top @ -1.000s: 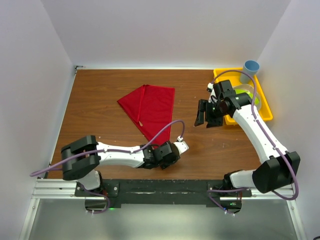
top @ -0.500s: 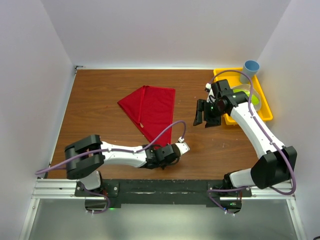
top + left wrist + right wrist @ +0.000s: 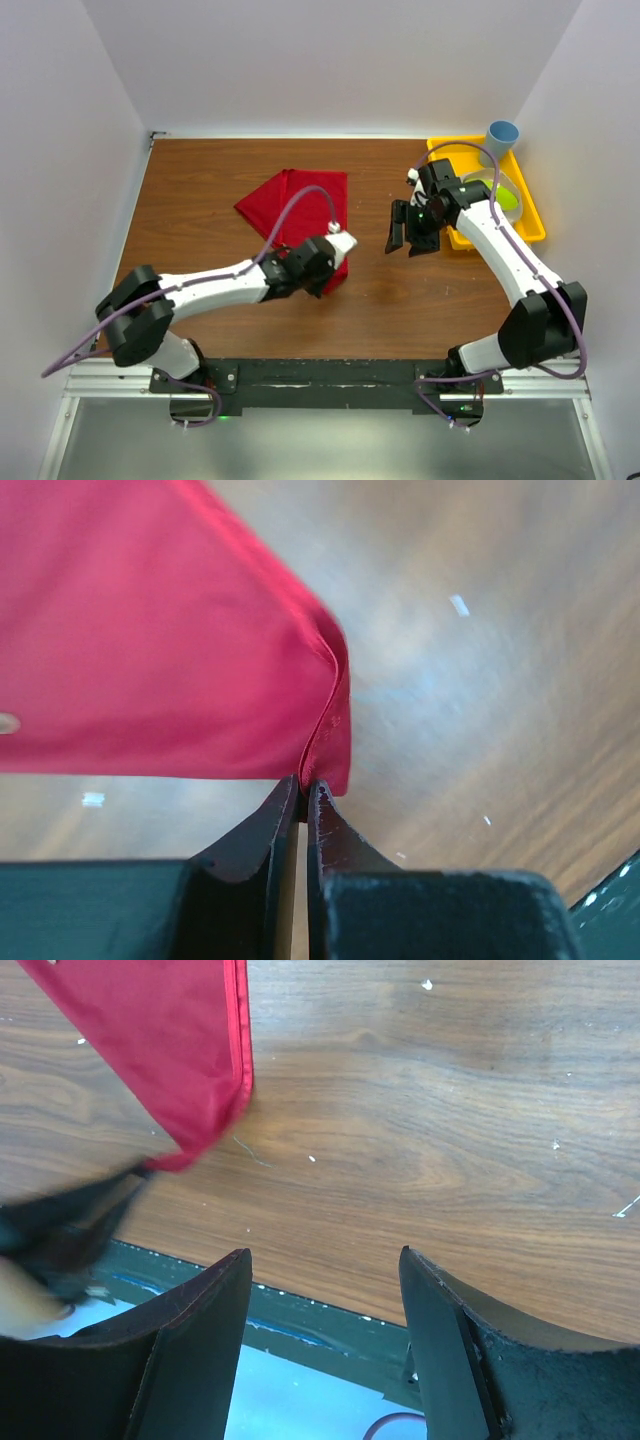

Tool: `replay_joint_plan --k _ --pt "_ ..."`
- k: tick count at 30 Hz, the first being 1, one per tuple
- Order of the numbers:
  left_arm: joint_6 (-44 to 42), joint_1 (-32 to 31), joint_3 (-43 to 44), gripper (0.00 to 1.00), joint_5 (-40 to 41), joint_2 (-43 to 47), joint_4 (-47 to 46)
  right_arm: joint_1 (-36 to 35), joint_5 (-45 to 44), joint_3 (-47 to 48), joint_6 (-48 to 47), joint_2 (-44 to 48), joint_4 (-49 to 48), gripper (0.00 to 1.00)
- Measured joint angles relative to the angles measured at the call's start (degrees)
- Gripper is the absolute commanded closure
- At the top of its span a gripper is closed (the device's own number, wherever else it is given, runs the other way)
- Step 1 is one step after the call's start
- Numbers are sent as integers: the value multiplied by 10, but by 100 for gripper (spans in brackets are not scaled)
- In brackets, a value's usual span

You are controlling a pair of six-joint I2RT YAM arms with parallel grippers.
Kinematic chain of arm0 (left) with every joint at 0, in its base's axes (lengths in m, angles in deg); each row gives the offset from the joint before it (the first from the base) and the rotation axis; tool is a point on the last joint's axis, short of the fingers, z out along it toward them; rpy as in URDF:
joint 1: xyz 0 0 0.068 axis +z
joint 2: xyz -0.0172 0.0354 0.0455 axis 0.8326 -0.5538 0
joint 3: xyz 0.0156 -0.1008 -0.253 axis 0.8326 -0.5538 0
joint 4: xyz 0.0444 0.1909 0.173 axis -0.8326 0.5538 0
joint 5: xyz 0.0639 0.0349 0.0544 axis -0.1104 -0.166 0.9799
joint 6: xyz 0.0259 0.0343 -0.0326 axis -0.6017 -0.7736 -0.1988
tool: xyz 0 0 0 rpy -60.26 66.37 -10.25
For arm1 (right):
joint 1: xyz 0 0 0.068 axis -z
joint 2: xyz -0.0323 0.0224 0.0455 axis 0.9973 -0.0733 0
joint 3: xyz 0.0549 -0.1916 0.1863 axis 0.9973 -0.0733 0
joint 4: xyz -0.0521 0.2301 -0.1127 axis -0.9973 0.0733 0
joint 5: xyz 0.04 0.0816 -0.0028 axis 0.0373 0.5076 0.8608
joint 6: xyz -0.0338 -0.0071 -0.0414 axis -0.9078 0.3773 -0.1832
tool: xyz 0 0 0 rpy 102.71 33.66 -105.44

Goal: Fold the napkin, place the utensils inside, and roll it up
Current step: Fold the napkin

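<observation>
My left gripper folds the napkin's near corner outward and to the left in the top view to the napkin's pointed tip next, then releases it, since that corner juts out.
The red napkin (image 3: 300, 200) lies folded on the brown table, left of centre. My left gripper (image 3: 328, 262) is shut on its near corner. The left wrist view shows that corner (image 3: 335, 750) pinched between the closed dark fingertips (image 3: 282, 805), with the cloth lifted and spreading away to the left. A small pale round spot (image 3: 7, 723) sits on the cloth at the frame's left edge; I cannot tell if it belongs to the utensils, which otherwise do not show. My right gripper (image 3: 405, 235) hangs open to the right of the napkin, nothing between its fingers (image 3: 195, 1320). The napkin's tip (image 3: 175, 1060) shows top left there.
A yellow tray (image 3: 537, 228) stands at the right edge of the table with a green item (image 3: 510, 198) in it and a blue cup (image 3: 503, 133) at its far corner. The dark rail (image 3: 330, 1325) of the table's near edge shows below the right fingers.
My left gripper has shut on the napkin's near corner and carried it up and away from the table's near edge, towards the rest of the cloth. The right arm has barely moved.
</observation>
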Motion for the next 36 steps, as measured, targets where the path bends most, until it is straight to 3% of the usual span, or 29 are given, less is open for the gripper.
replay_joint_plan --k 8,18,26,36 --pt "0 170 54 100 -89 24 -2 0 17 7 -2 -30 0 35" --pt "11 369 137 100 -141 -78 13 0 29 33 -9 -48 7 34" --pt "10 437 190 100 -148 -131 34 0 29 33 -13 -61 16 34" --pt "-2 470 193 100 -150 -138 43 0 29 34 -12 -69 17 34"
